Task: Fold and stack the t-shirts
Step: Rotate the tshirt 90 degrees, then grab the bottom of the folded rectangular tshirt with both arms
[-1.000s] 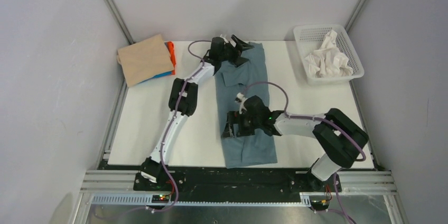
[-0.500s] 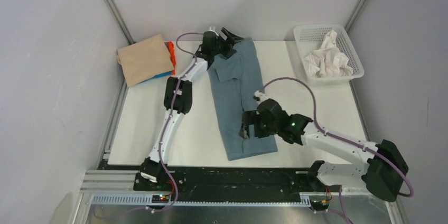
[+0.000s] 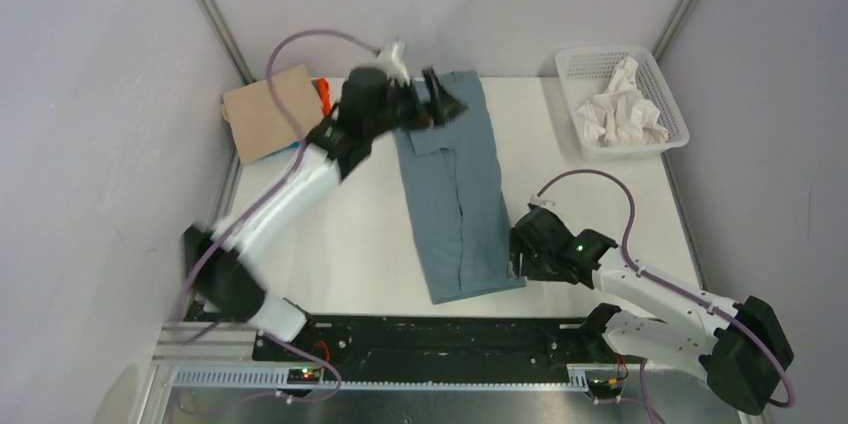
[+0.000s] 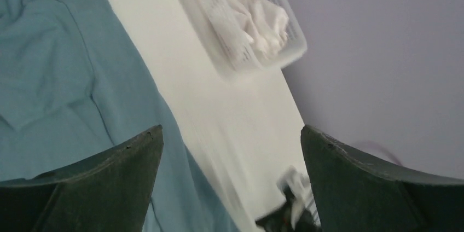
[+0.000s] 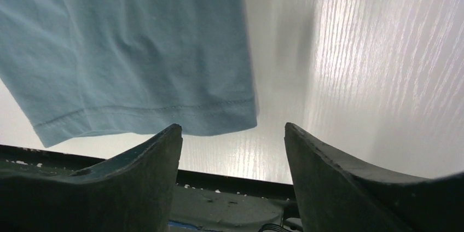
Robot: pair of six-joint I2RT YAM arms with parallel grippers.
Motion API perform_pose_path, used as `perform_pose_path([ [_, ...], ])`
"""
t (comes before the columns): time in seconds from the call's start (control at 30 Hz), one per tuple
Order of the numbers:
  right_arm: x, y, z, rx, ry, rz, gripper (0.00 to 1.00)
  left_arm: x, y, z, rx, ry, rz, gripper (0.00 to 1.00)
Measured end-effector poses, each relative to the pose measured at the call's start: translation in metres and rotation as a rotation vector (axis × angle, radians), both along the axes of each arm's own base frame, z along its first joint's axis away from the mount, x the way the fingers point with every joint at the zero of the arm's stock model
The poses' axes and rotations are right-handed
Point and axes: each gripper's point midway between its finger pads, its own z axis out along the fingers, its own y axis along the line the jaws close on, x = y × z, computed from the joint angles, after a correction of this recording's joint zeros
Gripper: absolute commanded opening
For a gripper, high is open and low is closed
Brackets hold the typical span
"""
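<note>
I should next move my left gripper back and down onto the t-shirt's hem corner opposite my right gripper, because that corner is below and back from my left gripper.
A slate blue-grey t-shirt [image 3: 455,194] lies folded into a long strip down the middle of the table, its hem towards me. My left gripper [image 3: 441,104] hovers open over its far end; in the left wrist view the shirt [image 4: 54,68] shows under the left finger and nothing is between the jaws [image 4: 231,131]. My right gripper [image 3: 517,262] sits low just right of the shirt's near right corner, open and empty. In the right wrist view the hem corner [image 5: 219,117] lies just ahead of the gripper [image 5: 232,128]. A tan t-shirt [image 3: 265,114] tops a folded stack at back left, with orange [image 3: 323,95] and bright blue [image 3: 297,143] edges beneath.
A white mesh basket [image 3: 600,52] holding crumpled white cloth [image 3: 622,114] stands at the back right, also seen as the basket [image 4: 295,51] in the left wrist view. The black front rail [image 5: 219,188] runs nearer to me than the right gripper. Grey walls close in the table.
The right gripper slid off the shirt to the right of its near corner and its jaws narrowed a little. The left arm swung its elbow far left. The shirt's far end shifted left.
</note>
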Motion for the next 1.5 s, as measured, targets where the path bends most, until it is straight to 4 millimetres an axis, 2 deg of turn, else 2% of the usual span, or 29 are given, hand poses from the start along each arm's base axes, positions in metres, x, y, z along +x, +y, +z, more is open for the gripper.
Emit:
perform_pose_path([
  [0.03,-0.002,-0.001,-0.003,0.0,0.008,0.001,0.69,-0.036,0.003,0.009,0.02,-0.045,-0.003,1.0],
  [0.07,-0.003,-0.001,-0.004,-0.002,0.011,0.002,0.68,-0.065,0.006,0.014,0.032,-0.073,-0.01,1.0],
  [0.1,-0.005,-0.002,-0.006,-0.002,0.018,0.002,0.68,-0.103,0.005,0.005,0.056,-0.092,-0.034,1.0],
  [0.17,-0.006,-0.002,-0.009,-0.004,0.024,0.004,0.68,-0.15,0.007,-0.019,0.093,-0.085,-0.072,1.0],
  [0.27,-0.007,0.001,-0.013,0.004,0.034,0.016,0.67,-0.206,0.009,-0.103,0.241,0.033,-0.145,1.0],
  [0.3,-0.007,0.002,-0.014,0.006,0.035,0.019,0.66,-0.224,0.011,-0.142,0.325,0.095,-0.172,1.0],
  [0.33,-0.008,0.003,-0.015,0.008,0.039,0.026,0.66,-0.24,0.015,-0.169,0.393,0.137,-0.198,1.0],
  [0.4,-0.008,0.006,-0.017,0.011,0.044,0.036,0.65,-0.273,0.024,-0.208,0.512,0.192,-0.258,0.98],
  [0.47,-0.008,0.009,-0.019,0.011,0.052,0.045,0.64,-0.3,0.025,-0.224,0.574,0.208,-0.321,0.92],
  [0.57,-0.007,0.012,-0.024,0.005,0.06,0.053,0.62,-0.316,0.016,-0.235,0.606,0.214,-0.368,0.84],
  [0.73,-0.006,0.013,-0.034,-0.015,0.08,0.053,0.59,-0.324,0.016,-0.278,0.731,0.292,-0.377,0.73],
  [0.8,-0.006,0.013,-0.037,-0.022,0.088,0.052,0.55,-0.328,0.012,-0.288,0.773,0.301,-0.39,0.66],
  [0.93,-0.005,0.011,-0.04,-0.036,0.09,0.045,0.43,-0.333,-0.002,-0.289,0.77,0.291,-0.414,0.46],
  [0.97,-0.005,0.01,-0.04,-0.041,0.089,0.037,0.4,-0.333,-0.003,-0.29,0.774,0.289,-0.412,0.38],
  [1.0,-0.005,0.009,-0.041,-0.045,0.089,0.034,0.39,-0.333,-0.003,-0.291,0.774,0.291,-0.409,0.3],
  [1.1,-0.005,0.005,-0.041,-0.064,0.088,0.01,0.34,-0.332,-0.001,-0.294,0.783,0.297,-0.387,0.17],
  [1.13,-0.006,0.003,-0.041,-0.069,0.088,0.002,0.33,-0.331,0.0,-0.294,0.784,0.3,-0.381,0.08],
  [1.2,-0.007,-0.002,-0.04,-0.081,0.088,-0.02,0.32,-0.331,0.002,-0.295,0.782,0.306,-0.367,0.01],
  [1.4,-0.016,-0.018,-0.038,-0.106,0.096,-0.083,0.33,-0.335,0.016,-0.295,0.771,0.325,-0.336,0.0],
  [1.5,-0.023,-0.023,-0.04,-0.101,0.107,-0.097,0.27,-0.336,0.02,-0.295,0.767,0.331,-0.329,0.0],
])
